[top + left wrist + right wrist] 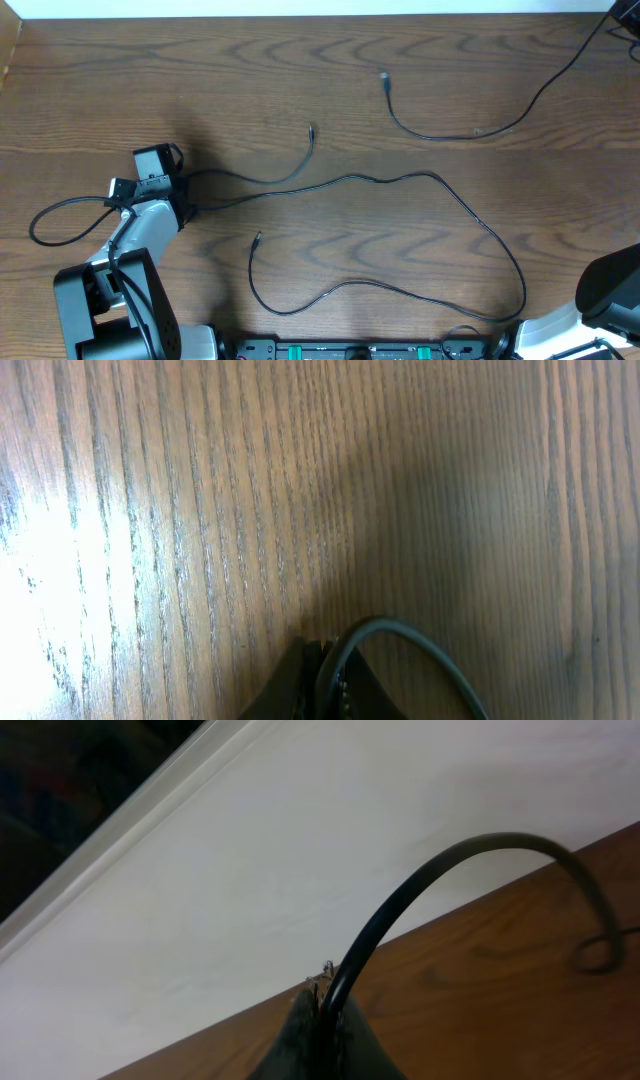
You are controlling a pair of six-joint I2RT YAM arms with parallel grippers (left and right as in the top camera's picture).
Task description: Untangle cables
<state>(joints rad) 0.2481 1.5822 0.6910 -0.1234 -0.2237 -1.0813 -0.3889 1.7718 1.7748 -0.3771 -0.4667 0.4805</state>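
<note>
The cable's plug lies clear of the other cables. My right gripper will next turn and pull the plug to the right in the overhead view, then open.
Black cables lie spread over the wooden table (pixel 300 60). One cable (pixel 440 135) runs from a small plug (pixel 384 75) off to the top right corner. A second cable (pixel 285 172) curves from its plug (pixel 312 130) to the left arm. A long third cable (pixel 440 178) loops right, down and back to a plug (pixel 258 237). My left gripper (pixel 322 660) points down at the table, shut on a black cable (pixel 420 645); in the overhead view it sits at the left (pixel 178 195). My right gripper (pixel 322 990) is shut on a black cable (pixel 420 880) and is partly in the overhead view, at the top right corner.
A black loop (pixel 40 225) of the arm's own wire juts out in the air left of the left arm (pixel 135 235). The right arm's base (pixel 610 285) stands at the bottom right corner. A white wall (pixel 300 840) rises beyond the table's far edge (pixel 480 890).
</note>
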